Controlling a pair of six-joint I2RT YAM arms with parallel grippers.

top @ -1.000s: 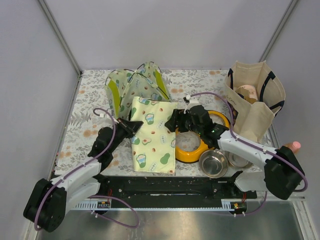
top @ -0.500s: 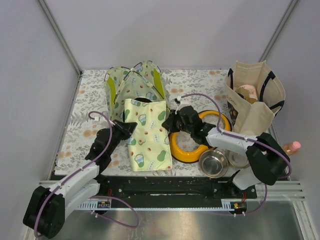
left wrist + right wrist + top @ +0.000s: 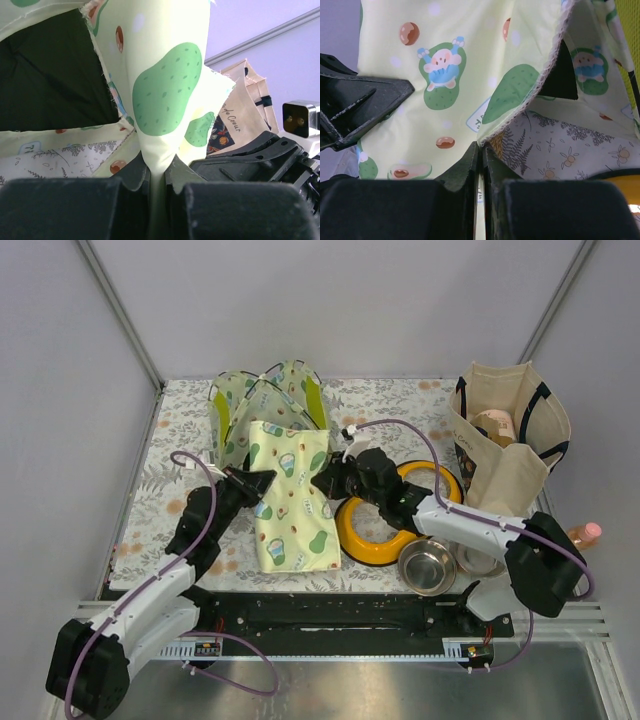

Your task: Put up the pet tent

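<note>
My left gripper should push outward with the mat's pinched edge toward the tent's dark opening (image 3: 57, 75) and let go of it there, because the raised far end is still standing outside.
The pet tent (image 3: 265, 405) stands at the back of the table, pale green avocado print with lime panels and thin black poles. In front of it lies a flat matching avocado-print mat (image 3: 290, 502), raised at its far end. My left gripper (image 3: 262, 483) is shut on the mat's left edge, the fabric (image 3: 165, 90) pinched between its jaws (image 3: 156, 170). My right gripper (image 3: 325, 478) is shut on the mat's right edge, the hem (image 3: 520, 112) caught at its fingertips (image 3: 481, 150). Part of the tent (image 3: 590, 65) shows behind the mat in the right wrist view.
An orange ring feeder (image 3: 385, 530) sits right of the mat, under the right arm. A steel bowl (image 3: 427, 565) lies near the front. A beige tote bag (image 3: 510, 440) stands at the right, with a pink-capped bottle (image 3: 585, 533) by the edge.
My right gripper has closed on the mat's right edge. Both grippers have carried the mat's far end back and left, toward the tent.
</note>
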